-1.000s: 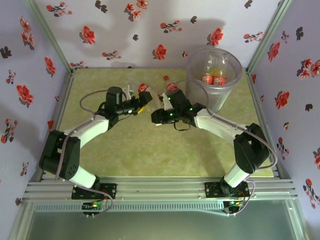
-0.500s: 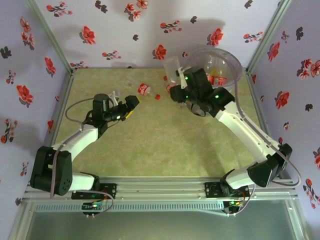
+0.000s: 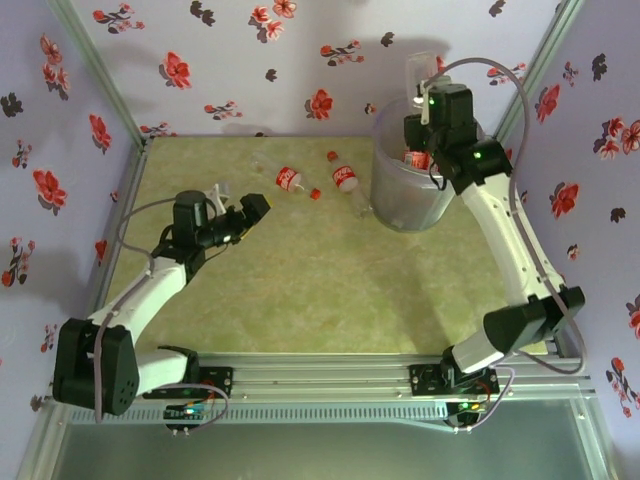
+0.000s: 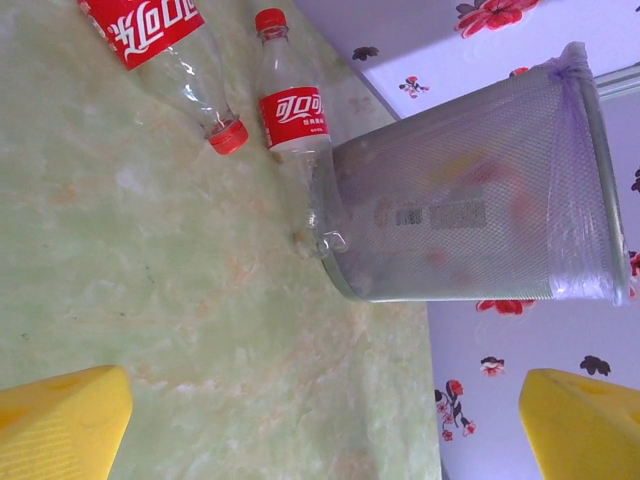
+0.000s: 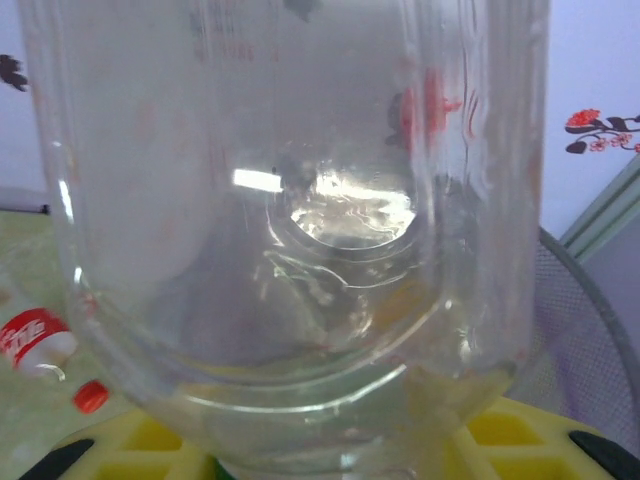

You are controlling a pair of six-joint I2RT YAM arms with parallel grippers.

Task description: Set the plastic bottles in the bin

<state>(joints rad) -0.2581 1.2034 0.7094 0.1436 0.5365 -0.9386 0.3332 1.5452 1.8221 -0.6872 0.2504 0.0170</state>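
Before releasing the clear plastic bottle, I should bring my right gripper down into the bin's opening [image 3: 418,135], tipping the bottle downward.
My right gripper [image 3: 424,92] is raised over the bin [image 3: 400,205], shut on a clear plastic bottle [image 3: 417,70] that points upward. In the right wrist view that clear bottle [image 5: 290,200] stands close in front of the camera, above the yellow fingers [image 5: 500,430]. Red-labelled bottles [image 3: 414,158] lie inside the bin. On the table two red-labelled bottles [image 3: 284,176] [image 3: 346,181] lie left of the bin. My left gripper [image 3: 251,209] is open over the table, short of them. The left wrist view has both bottles [image 4: 150,30] [image 4: 292,108], the bin [image 4: 470,210] and the wide-apart yellow fingers [image 4: 60,420].
Two red caps [image 3: 314,193] [image 3: 330,156] sit on the table bottles. The green table [image 3: 300,290] is boxed in by floral walls and metal corner posts [image 3: 100,70]. The bin rim [image 5: 595,330] curves under the held bottle.
My right arm has lifted the clear bottle from the table's middle up over the bin. My left arm has drawn back to the left, its gripper now open and away from the bottles.
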